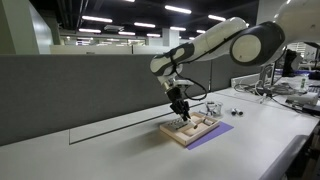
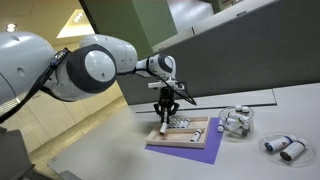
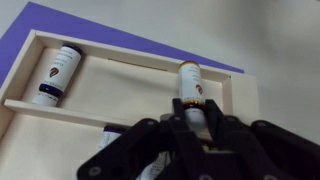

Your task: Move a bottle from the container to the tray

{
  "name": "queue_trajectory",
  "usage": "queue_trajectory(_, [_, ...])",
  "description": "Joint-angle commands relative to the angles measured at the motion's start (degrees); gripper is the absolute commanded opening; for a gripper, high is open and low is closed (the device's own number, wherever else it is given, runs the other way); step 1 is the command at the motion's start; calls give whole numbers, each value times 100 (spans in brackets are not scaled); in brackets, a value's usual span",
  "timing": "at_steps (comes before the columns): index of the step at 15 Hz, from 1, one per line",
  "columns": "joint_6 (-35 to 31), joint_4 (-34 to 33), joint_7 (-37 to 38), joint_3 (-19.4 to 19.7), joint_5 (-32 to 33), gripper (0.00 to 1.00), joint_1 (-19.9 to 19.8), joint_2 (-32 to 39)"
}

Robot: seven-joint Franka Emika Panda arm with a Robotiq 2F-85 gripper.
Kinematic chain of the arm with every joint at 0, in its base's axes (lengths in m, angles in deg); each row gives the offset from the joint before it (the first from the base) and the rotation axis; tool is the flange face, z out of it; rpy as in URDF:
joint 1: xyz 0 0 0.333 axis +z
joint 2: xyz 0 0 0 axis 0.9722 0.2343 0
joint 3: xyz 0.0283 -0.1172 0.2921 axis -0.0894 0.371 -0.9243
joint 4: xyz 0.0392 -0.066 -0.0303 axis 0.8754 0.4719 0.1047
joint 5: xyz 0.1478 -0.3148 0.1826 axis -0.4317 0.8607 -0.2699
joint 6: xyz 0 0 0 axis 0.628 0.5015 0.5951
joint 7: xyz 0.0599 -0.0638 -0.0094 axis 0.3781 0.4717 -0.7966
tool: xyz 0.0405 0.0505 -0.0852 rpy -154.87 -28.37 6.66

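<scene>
The white bottle will go down onto the open end of the tray's slot (image 2: pixel 167 138) (image 3: pixel 170 97) next, and my gripper will let go of it there, because the second bottle is in the opposite end.
The tan tray (image 3: pixel 235 95) with a raised rim lies on a purple mat (image 3: pixel 40 20); it also shows in both exterior views (image 1: pixel 192 133) (image 2: pixel 190 133). My gripper (image 3: pixel 190 118) is low over the tray and shut on a white bottle (image 3: pixel 190 82) with a dark cap end. It also shows in both exterior views (image 1: pixel 180 113) (image 2: pixel 163 118). A second bottle (image 3: pixel 55 74) lies in the tray's far-left slot. Part of a third bottle (image 3: pixel 113 133) shows beside my fingers. The small greyish shiny container (image 2: pixel 236 122) stands beside the tray, apart from my gripper.
Two white cylindrical objects (image 2: pixel 281 147) lie on the table beyond the container. A grey partition wall (image 1: pixel 90 85) runs behind the table. Cables and equipment (image 1: pixel 290 95) sit at the table's far end.
</scene>
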Motion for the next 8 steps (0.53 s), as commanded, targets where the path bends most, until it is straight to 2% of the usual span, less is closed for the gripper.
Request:
queue_trajectory(1, [42,39,-144,70,162,5,81,20])
queue_trajectory(8, [79,122,-260,64,334,5,129,81])
